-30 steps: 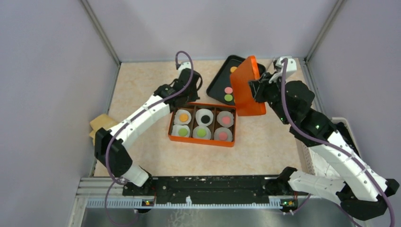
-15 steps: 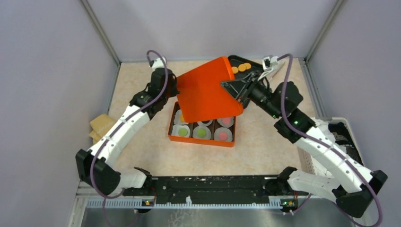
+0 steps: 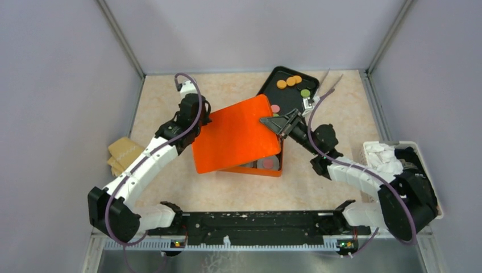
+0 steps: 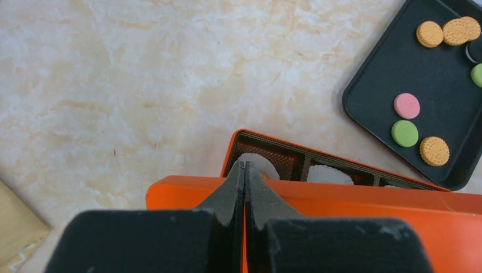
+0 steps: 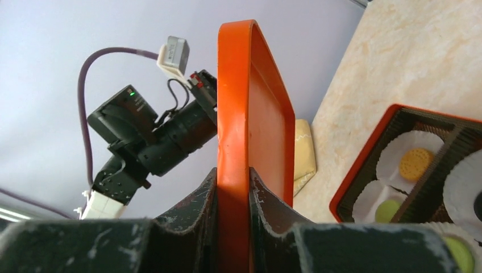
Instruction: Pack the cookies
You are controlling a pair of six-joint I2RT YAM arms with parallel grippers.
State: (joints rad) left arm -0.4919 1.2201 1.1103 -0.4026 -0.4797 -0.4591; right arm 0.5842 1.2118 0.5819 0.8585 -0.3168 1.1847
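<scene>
My right gripper holds the lid and next needs to lower it toward the right in the top view. It should release the lid over the box's basket-side end [image 3: 281, 157], which sticks out uncovered.
An orange lid [image 3: 236, 133] lies askew over the orange compartment box [image 3: 271, 169], hiding most of it. My left gripper [image 3: 202, 116] is shut empty by the lid's left edge [image 4: 369, 210]; my right gripper [image 3: 279, 121] is shut on its right edge [image 5: 233, 114]. White paper cups in the box hold an orange cookie [image 5: 415, 163] and a green cookie [image 5: 386, 209]. The black tray [image 3: 267, 91] behind holds loose cookies: orange ones [image 3: 291, 81], a green one [image 3: 306, 92] and a pink one [image 3: 275, 108]. In the left wrist view the tray [image 4: 398, 74] shows pink [image 4: 407, 106], green [image 4: 404, 133] and orange [image 4: 435, 151] cookies.
A tan packet [image 3: 122, 153] lies at the table's left edge. A white basket [image 3: 392, 156] with white and black cloths stands at the right edge. Grey walls close in the back and both sides.
The lid has come down from a tilted, raised pose to nearly flat over the box. My right gripper has moved down and toward me with it.
</scene>
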